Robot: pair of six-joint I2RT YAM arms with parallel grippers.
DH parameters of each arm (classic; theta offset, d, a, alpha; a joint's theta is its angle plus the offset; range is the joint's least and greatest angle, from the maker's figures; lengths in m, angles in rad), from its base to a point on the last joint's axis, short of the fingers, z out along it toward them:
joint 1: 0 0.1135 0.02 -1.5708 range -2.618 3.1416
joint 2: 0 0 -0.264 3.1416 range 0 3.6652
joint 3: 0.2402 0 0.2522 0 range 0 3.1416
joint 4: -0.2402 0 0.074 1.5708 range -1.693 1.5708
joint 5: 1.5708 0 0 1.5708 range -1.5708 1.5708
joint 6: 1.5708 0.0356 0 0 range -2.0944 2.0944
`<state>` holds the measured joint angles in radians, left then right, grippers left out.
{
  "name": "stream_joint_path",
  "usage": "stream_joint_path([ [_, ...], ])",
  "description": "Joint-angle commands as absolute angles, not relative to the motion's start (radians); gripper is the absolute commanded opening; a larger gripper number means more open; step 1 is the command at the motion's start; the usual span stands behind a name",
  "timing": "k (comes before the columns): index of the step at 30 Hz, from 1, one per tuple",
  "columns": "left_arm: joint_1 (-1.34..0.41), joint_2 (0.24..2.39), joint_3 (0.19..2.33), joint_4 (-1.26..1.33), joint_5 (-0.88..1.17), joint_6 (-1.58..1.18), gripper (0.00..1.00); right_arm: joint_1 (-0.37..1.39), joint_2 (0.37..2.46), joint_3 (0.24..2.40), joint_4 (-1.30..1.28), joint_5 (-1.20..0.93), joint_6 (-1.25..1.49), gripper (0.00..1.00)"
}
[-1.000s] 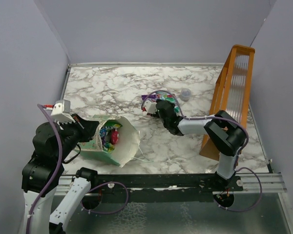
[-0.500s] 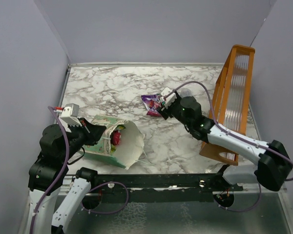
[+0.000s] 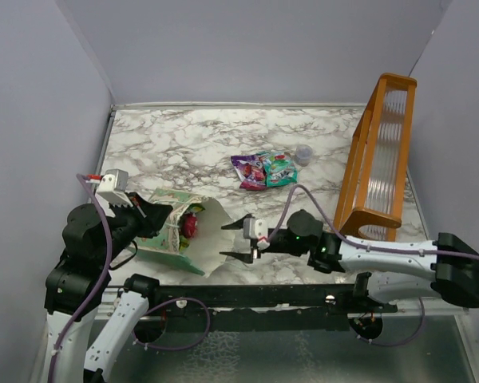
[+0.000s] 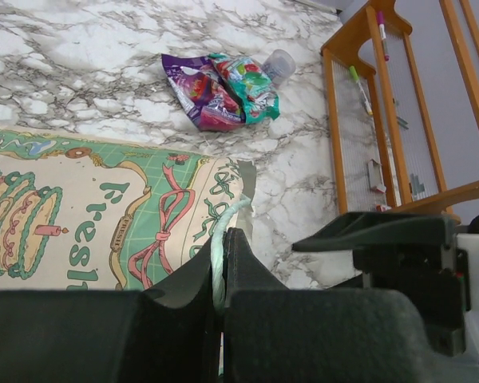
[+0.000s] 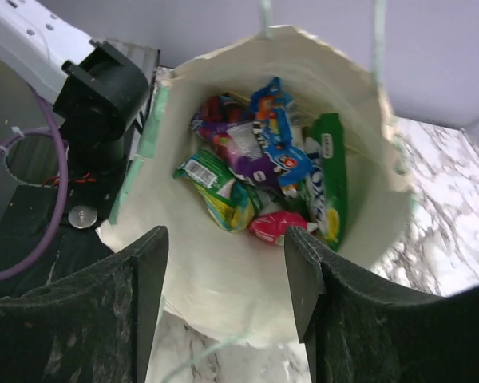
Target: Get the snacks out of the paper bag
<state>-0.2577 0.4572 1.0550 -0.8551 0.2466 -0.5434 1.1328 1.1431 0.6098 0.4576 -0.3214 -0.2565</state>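
The right gripper reaches through the bag's opening to the green snack's exposed edge inside the bag next, to the right in the right wrist view.
The paper bag [image 3: 207, 233] lies on its side at the near left, its mouth facing right. My left gripper [image 4: 221, 243] is shut on the bag's thin string handle, with the patterned front [image 4: 104, 215] just beyond it. My right gripper [image 3: 241, 239] is open and empty right in front of the bag's mouth. In the right wrist view it [image 5: 223, 263] looks into the white inside [image 5: 223, 303]. There lie purple [image 5: 247, 159], blue [image 5: 281, 152], yellow-green [image 5: 223, 191], green [image 5: 329, 187] and pink-red [image 5: 275, 226] snacks. A purple packet [image 3: 249, 171] and a teal packet [image 3: 279, 171] lie on the table.
A small clear cup [image 3: 303, 153] stands just right of the two loose packets. An orange wooden rack [image 3: 379, 152] leans along the right wall. Grey walls close in the left, back and right of the marble table.
My right gripper has left the packets in the middle of the table and swung back to the bag's mouth. The teal packet now lies beside the purple one. The left gripper keeps its hold.
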Motion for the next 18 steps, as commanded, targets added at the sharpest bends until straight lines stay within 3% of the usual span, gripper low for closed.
stream_joint_path([
  [1, -0.262, 0.46, 1.089, -0.856, 0.225, -0.533, 0.0, 1.271, 1.293, 0.609, 0.659, -0.135, -0.379, 0.59],
  [10, -0.262, 0.454, 1.115, -0.871, 0.219, -0.54, 0.0, 1.297, 1.58, 0.674, 0.995, 0.089, -0.583, 0.54],
  [18, -0.262, 0.452, 1.112, -0.862, 0.226, -0.557, 0.0, 1.297, 1.816, 0.814, 1.16, 0.146, -0.621, 0.54],
])
